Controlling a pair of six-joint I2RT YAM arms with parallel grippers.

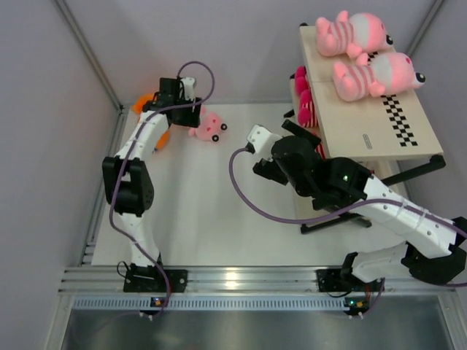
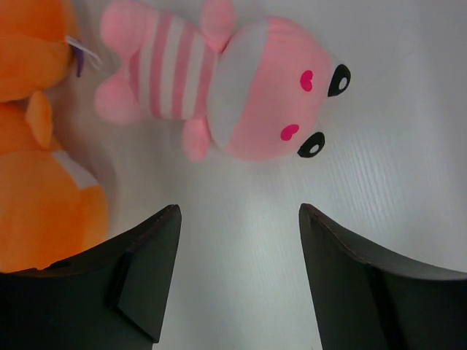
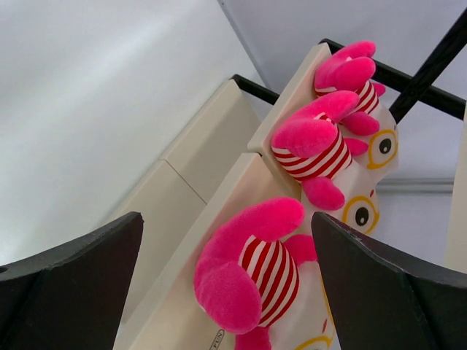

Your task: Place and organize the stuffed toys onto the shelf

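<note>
Next, my left gripper lowers and moves away from my base to the pale-pink striped toy's head (image 1: 209,127) (image 2: 271,89).
A small pale-pink striped stuffed toy (image 1: 208,125) (image 2: 233,87) lies on the white table, just ahead of my left gripper (image 1: 194,115) (image 2: 239,210). That gripper is open with only bare table between its fingers. Orange stuffed toys (image 1: 149,109) (image 2: 36,160) lie to its left. Two big pale-pink striped toys (image 1: 350,33) (image 1: 376,73) lie on the shelf's top board (image 1: 365,120). Three hot-pink toys with yellow glasses (image 1: 303,98) (image 3: 248,270) (image 3: 314,138) sit in a row on a lower board (image 3: 175,306). My right gripper (image 1: 292,125) (image 3: 226,215) is open wide, facing the nearest one without gripping it.
The shelf's black crossed frame (image 1: 408,169) stands at the right, and its foot bar (image 1: 332,222) lies on the table. Grey walls (image 1: 44,109) close the table at the left and back. An aluminium rail (image 1: 233,278) runs along the near edge.
</note>
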